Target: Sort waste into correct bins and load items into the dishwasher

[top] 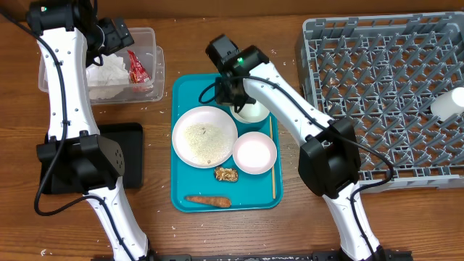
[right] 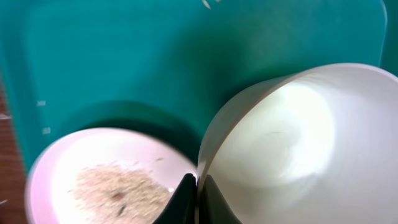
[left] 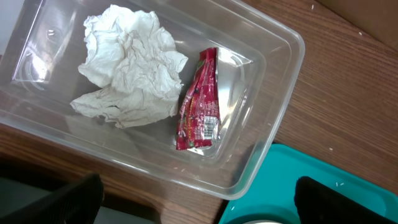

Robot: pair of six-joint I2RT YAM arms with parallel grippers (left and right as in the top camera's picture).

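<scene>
My right gripper will lift the cup across, tip it down onto the rack's empty far wires and release it, since they lie to its right in the overhead view.
My right gripper (top: 233, 90) (right: 198, 183) is shut on the rim of a white cup (top: 250, 110) (right: 298, 143) at the back of the teal tray (top: 181, 190) (right: 155, 62). A white plate with rice (top: 204, 135) (right: 106, 180) lies just left of the cup. A pink bowl (top: 254, 153), a food scrap (top: 226, 174), a carrot (top: 208, 201) and a chopstick (top: 272, 159) also lie on the tray. My left gripper (top: 116, 36) (left: 199, 199) is open and empty over the clear bin (top: 148, 35) (left: 273, 37), which holds a crumpled tissue (left: 130, 62) and a red wrapper (left: 200, 115).
A grey dish rack (top: 384, 94) fills the right side, with a white cup (top: 449, 101) lying at its right edge. A black bin (top: 130, 156) sits on the left, in front of the clear bin. The tray's corner (left: 311, 168) shows in the left wrist view.
</scene>
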